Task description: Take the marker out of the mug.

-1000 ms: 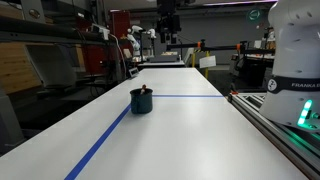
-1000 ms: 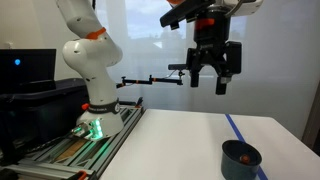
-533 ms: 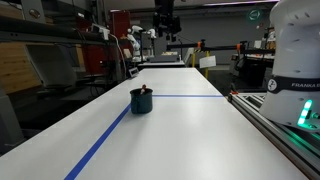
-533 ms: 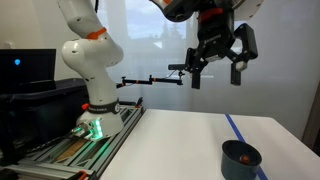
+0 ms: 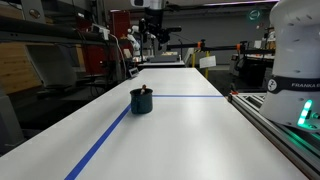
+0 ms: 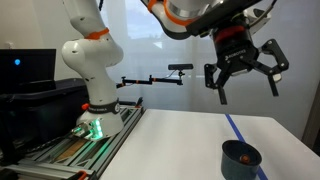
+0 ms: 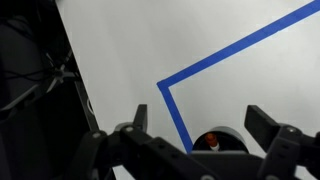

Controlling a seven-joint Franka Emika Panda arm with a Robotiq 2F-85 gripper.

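Note:
I will next lower my gripper over the mug with a slight turn and bring its fingers around the marker's upper end (image 5: 144, 88) (image 7: 212, 141), because that end stands above the mug's rim.
The dark blue-teal mug (image 5: 141, 101) stands on the white table next to the blue tape line; it also shows in an exterior view (image 6: 241, 159) at the bottom right. The reddish-brown marker (image 5: 146, 91) leans inside it with its tip above the rim. In the wrist view the mug (image 7: 222, 134) lies at the bottom edge, partly hidden by the gripper body, with the marker's tip (image 7: 210, 142) inside. My gripper (image 6: 245, 86) hangs high above the mug, open and empty; in the wrist view (image 7: 200, 125) its fingers are spread wide.
Blue tape (image 7: 180, 110) forms a corner on the white table. The robot base (image 6: 95, 110) stands on a rail at the table's side. Shelves and lab equipment (image 5: 60, 50) line the background. A camera arm (image 6: 165, 75) reaches out behind.
My gripper has moved sideways toward the spot above the mug and has turned. The mug and marker have not moved.

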